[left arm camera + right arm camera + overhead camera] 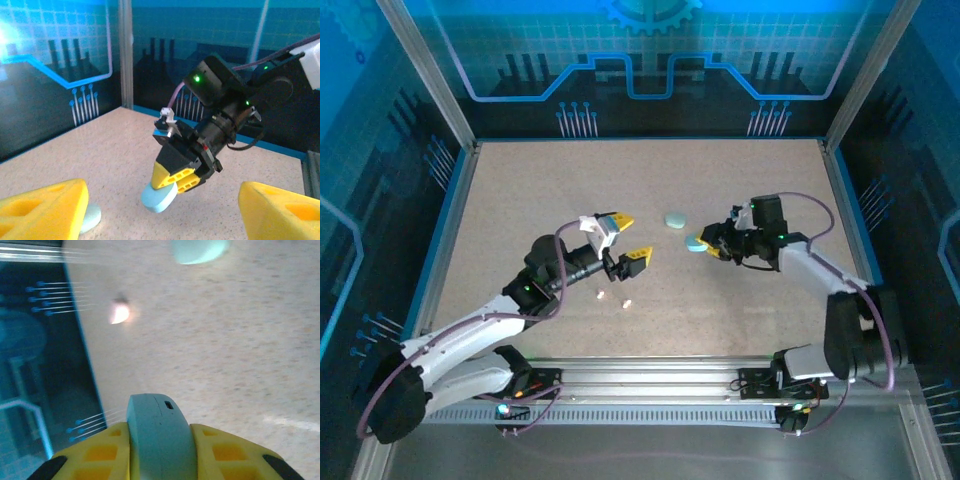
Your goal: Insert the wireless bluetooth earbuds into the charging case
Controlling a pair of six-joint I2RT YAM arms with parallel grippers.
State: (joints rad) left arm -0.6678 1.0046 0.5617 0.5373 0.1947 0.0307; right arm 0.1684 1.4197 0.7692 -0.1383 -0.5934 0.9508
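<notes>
The light blue case still hangs in the air. My right gripper needs to go down next to the bare tabletop beside the pale teal case [675,219] and release the light blue case.
A light blue oval charging case [694,243] hangs just above the table with my right gripper [705,244] shut on it. The right wrist view shows the case [159,432] edge-on between the yellow fingers [90,455], its lid closed and its port facing up. A second, pale teal case [675,219] lies on the table just left of it. Two tiny pale earbuds [601,294] [627,302] lie near the front, below my left gripper [627,237], which is open and empty. In the left wrist view the held case [159,198] faces my open left gripper [160,220].
The tan table [520,200] is walled by a blue rim and glass panels with aluminium posts [428,70]. The pale teal case [91,216] sits partly behind my left finger [42,207] in the left wrist view. Open table lies behind both cases.
</notes>
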